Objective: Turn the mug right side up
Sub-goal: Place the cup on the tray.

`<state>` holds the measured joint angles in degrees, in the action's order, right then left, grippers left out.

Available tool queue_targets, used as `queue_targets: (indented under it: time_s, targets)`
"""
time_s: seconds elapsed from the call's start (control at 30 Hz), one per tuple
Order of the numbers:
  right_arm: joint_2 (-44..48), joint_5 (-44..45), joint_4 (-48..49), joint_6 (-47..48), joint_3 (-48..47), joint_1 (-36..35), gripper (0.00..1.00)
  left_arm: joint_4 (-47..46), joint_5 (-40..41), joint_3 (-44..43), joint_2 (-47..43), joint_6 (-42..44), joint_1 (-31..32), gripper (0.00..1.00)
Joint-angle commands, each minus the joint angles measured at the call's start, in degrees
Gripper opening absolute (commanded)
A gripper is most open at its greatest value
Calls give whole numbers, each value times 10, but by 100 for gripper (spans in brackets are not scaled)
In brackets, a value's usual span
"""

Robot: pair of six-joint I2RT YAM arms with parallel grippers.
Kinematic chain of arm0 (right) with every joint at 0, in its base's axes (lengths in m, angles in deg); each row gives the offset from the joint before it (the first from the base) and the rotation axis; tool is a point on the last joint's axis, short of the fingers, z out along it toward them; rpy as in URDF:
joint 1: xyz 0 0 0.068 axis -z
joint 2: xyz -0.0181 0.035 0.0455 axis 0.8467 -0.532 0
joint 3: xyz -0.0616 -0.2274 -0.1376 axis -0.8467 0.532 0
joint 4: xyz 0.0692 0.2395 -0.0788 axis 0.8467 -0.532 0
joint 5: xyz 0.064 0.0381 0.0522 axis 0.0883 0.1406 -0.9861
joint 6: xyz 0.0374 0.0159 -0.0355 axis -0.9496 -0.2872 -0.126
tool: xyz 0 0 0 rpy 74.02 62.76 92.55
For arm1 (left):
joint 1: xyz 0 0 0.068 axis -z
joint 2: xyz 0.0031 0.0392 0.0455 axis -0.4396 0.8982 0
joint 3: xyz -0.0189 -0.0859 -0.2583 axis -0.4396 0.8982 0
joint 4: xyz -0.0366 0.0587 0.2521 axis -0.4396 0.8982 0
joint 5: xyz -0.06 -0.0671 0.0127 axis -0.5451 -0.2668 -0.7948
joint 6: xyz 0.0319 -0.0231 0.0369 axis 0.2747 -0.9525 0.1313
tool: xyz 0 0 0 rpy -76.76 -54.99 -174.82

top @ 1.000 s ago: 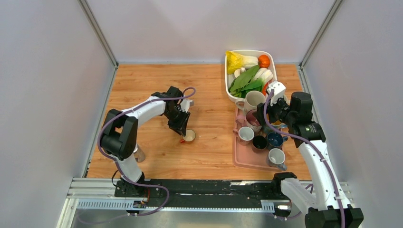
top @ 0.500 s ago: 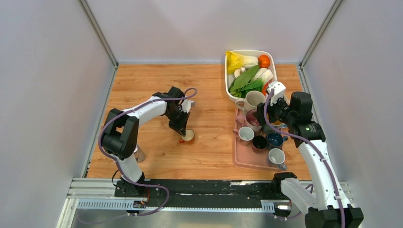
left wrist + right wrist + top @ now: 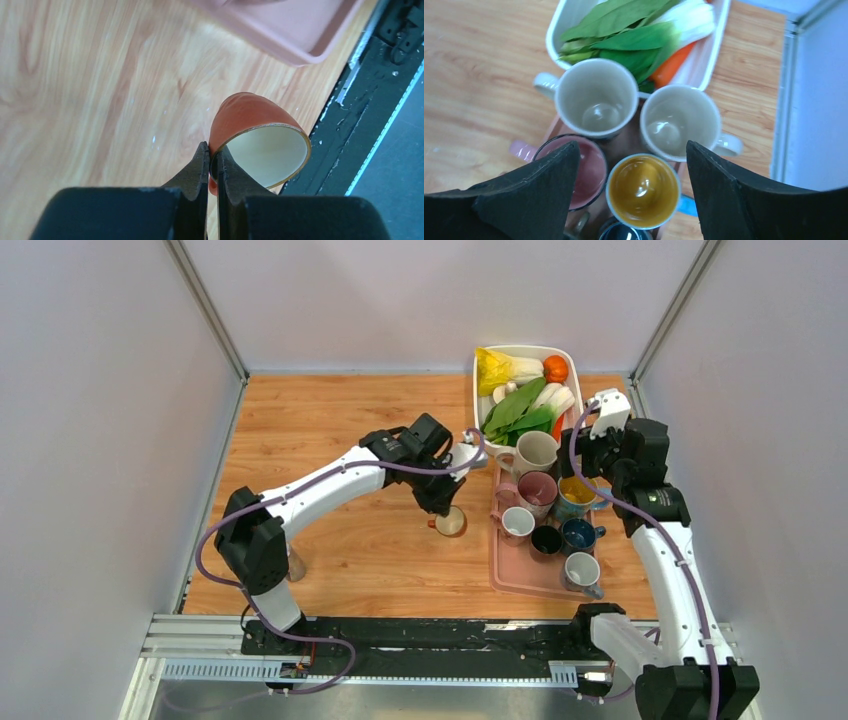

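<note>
My left gripper next moves back and to the right in the top view, lowers the mug onto the pink tray's near corner (image 3: 514,571) (image 3: 306,37) and releases, since that corner is empty.
The mug (image 3: 450,523) is orange outside and cream inside. My left gripper (image 3: 441,504) is shut on its rim, one finger inside and one outside. In the left wrist view the mug (image 3: 250,117) hangs tilted above the wood, its mouth facing the camera, and the gripper (image 3: 213,161) pinches the rim's left side. It is held just left of the pink tray (image 3: 520,575). My right gripper (image 3: 631,155) is open and empty above the mugs on the tray, over a yellow-lined mug (image 3: 643,191).
The pink tray holds several upright mugs, among them a white one (image 3: 535,451), a pink one (image 3: 537,488) and a dark blue one (image 3: 579,534). A white dish of vegetables (image 3: 524,392) stands behind it. The tray's corner (image 3: 305,50) shows in the left wrist view.
My left arm has carried the orange mug to the right, from mid-table to beside the pink tray. My right gripper has shifted a little, still above the mugs.
</note>
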<state>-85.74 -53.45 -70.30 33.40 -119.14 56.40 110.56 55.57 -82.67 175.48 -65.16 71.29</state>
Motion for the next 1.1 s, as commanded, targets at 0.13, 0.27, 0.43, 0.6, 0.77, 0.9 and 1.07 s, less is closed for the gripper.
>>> queue_targets:
  time_s: [0.13,0.27,0.43,0.6,0.77,0.9,1.07]
  targets:
    - [-34,105,43,-55,-95,7,86,10,42,-123,19,113,109,0]
    - [-68,78,-33,-1,-177,7,100,32,68,-179,58,138,159,0]
    - [-82,122,-90,38,-239,8,100,58,60,-240,111,147,189,0]
    - [-64,118,-83,27,-236,7,100,36,69,-239,131,163,217,0]
    - [-43,103,-75,12,-231,7,100,35,83,-250,180,111,221,0]
    - [-26,104,-93,20,-233,7,100,20,105,-259,199,88,221,0]
    - [-6,112,-108,26,-217,8,100,23,100,-271,230,74,221,0]
